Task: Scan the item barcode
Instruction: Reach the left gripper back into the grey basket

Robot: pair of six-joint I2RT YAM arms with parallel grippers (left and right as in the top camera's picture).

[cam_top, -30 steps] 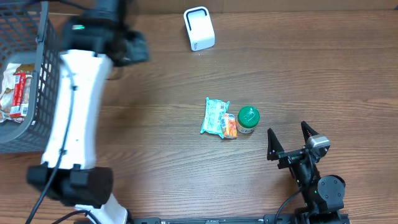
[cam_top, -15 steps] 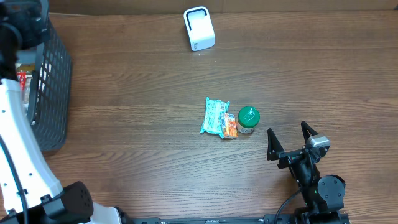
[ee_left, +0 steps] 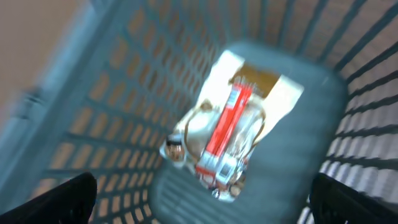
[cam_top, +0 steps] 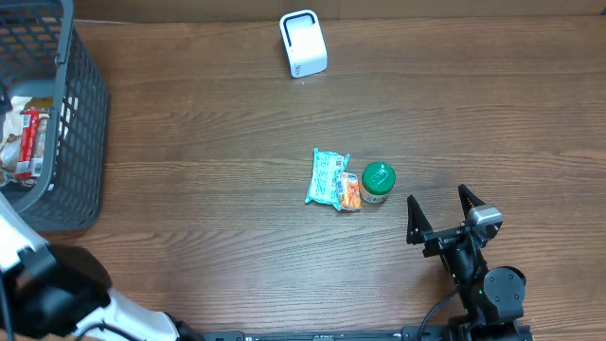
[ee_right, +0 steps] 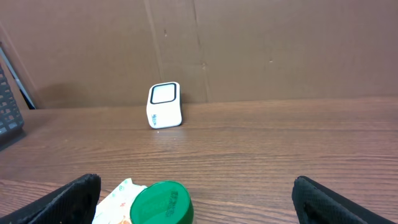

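The red packet [ee_left: 227, 129] lies below my left gripper, uncovered on top of the pale bag. My left gripper will lower its open fingers into the grey basket [ee_left: 112, 106] on either side of the packet.
A white barcode scanner [cam_top: 303, 43] stands at the table's far edge and shows in the right wrist view as the scanner [ee_right: 165, 104]. Mid-table lie a teal packet [cam_top: 329, 178], a small orange item [cam_top: 350, 193] and a green-lidded jar [cam_top: 378, 182]. My right gripper [cam_top: 443, 213] rests open just right of the jar [ee_right: 160, 203], with nothing between its fingers. My left gripper [ee_left: 202, 211] is open over the grey basket [ee_left: 112, 106], looking down on a red-and-white bagged item [ee_left: 227, 134]. In the overhead view both arms show, the left one blurred.
The grey basket [cam_top: 71, 123] sits at the far left with packaged goods [cam_top: 24, 142] inside. A cardboard wall [ee_right: 249, 43] backs the table behind the scanner.
The left arm swung left across the basket, then drew back to the lower left corner of the overhead view. The right arm and the items mid-table have not moved.
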